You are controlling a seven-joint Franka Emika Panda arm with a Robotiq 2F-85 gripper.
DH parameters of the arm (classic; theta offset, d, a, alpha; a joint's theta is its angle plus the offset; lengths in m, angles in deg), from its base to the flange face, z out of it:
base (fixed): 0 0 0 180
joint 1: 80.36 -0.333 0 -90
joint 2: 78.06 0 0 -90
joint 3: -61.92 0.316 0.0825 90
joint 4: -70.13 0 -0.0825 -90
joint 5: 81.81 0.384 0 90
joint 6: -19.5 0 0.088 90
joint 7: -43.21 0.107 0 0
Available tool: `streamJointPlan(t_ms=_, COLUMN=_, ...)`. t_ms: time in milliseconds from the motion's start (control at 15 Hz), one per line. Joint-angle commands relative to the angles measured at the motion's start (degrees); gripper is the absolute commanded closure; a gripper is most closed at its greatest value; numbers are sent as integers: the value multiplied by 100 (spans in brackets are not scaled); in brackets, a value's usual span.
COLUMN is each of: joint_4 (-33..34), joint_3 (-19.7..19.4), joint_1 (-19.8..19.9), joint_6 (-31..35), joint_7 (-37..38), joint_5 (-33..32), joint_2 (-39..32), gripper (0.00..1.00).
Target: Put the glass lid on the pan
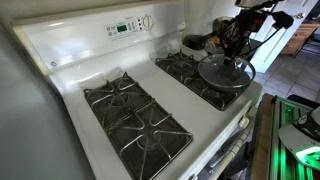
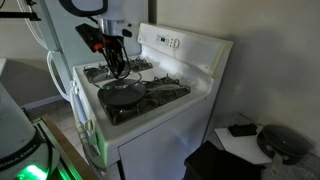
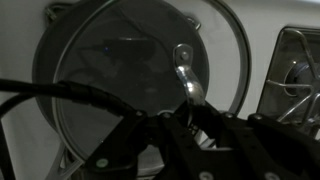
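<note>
The pan (image 2: 122, 96) (image 3: 118, 62) is below my gripper and to the left in the wrist view, off-center under the lid. I will move my gripper down and toward that side next.
The round glass lid (image 3: 115, 70) has a shiny metal handle (image 3: 184, 72) at its middle. It lies over the pan (image 1: 222, 80) on the front burner at one side of the white gas stove; the pan also shows in an exterior view (image 2: 124, 94). In the wrist view a rim (image 3: 243, 62), the lid's own, shows above the dark round pan. My gripper (image 3: 190, 112) stands right above the lid with its dark fingers drawn together on the handle's lower end. It also shows in both exterior views (image 1: 236, 58) (image 2: 119, 70).
The stove's other side has two bare black grates (image 1: 135, 115). The control panel (image 1: 130, 27) rises at the back. A dark object (image 1: 195, 43) sits behind the pan. A black device (image 2: 285, 142) lies on a low surface beside the stove.
</note>
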State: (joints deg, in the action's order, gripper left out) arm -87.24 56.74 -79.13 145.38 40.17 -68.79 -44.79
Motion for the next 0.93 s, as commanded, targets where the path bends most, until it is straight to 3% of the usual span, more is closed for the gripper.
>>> streamJointPlan(t_ms=0, joint_4=7, joint_3=-113, joint_1=80, joint_6=-28, joint_7=-290, joint_5=-156, joint_2=138, gripper=100)
streamJointPlan(t_ms=867, joint_4=3, joint_3=-143, joint_1=83, joint_6=47, joint_7=-564, joint_5=-408, joint_2=-106, gripper=100)
